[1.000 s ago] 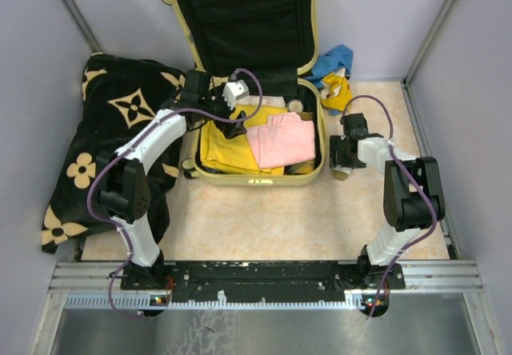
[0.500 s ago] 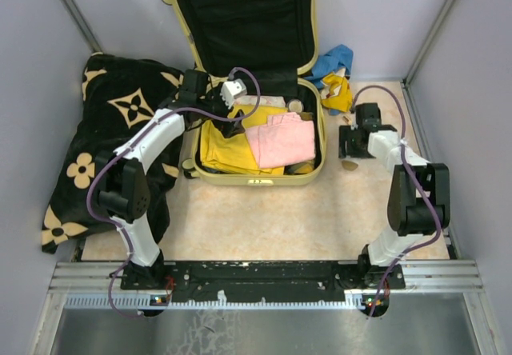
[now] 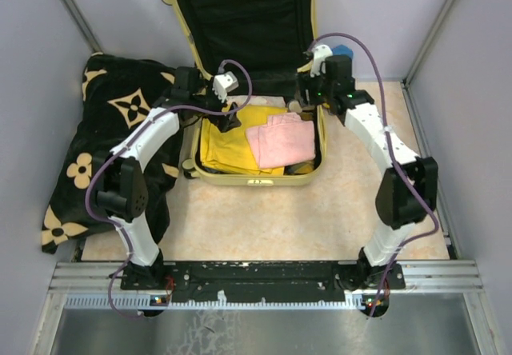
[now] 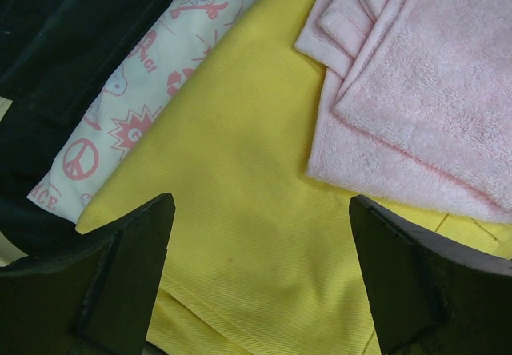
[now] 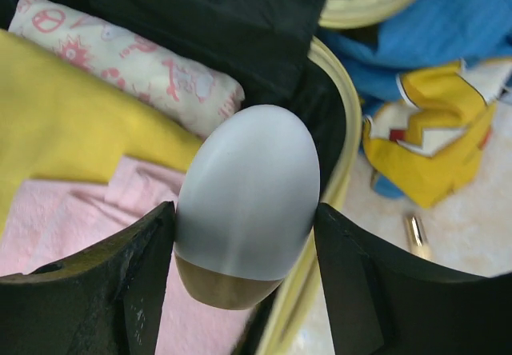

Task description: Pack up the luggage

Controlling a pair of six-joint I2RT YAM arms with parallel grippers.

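The white and gold oval object goes down with my right gripper into the black-lined corner (image 3: 306, 113) (image 5: 299, 111) next, between the white printed cloth and the yellow rim, toward the cloth's end.
The pale-yellow luggage (image 3: 256, 181) lies open with its black-lined lid (image 3: 244, 19) upright. Inside it are a yellow cloth (image 4: 240, 179), a folded pink towel (image 4: 432, 91) and a white printed cloth (image 4: 144, 91). My left gripper (image 3: 226, 120) hangs open just above the yellow cloth, with nothing between its fingers (image 4: 128, 267). Over the luggage's right rear corner, my right gripper (image 3: 307, 97) is shut on a grey egg-shaped object with a tan base (image 5: 246, 195). The yellow rim (image 5: 340, 155) runs right beside the egg.
A black blanket with tan flowers (image 3: 104, 131) lies left of the luggage. Blue cloth (image 5: 448, 27) and a yellow garment (image 5: 432, 139) lie on the floor past the right rim, with a small gold tube (image 5: 416, 231) beside them. Grey walls close in both sides.
My right arm has swung from the floor right of the luggage up and left to its right rear corner, carrying the egg-shaped object. The left gripper has shifted slightly.
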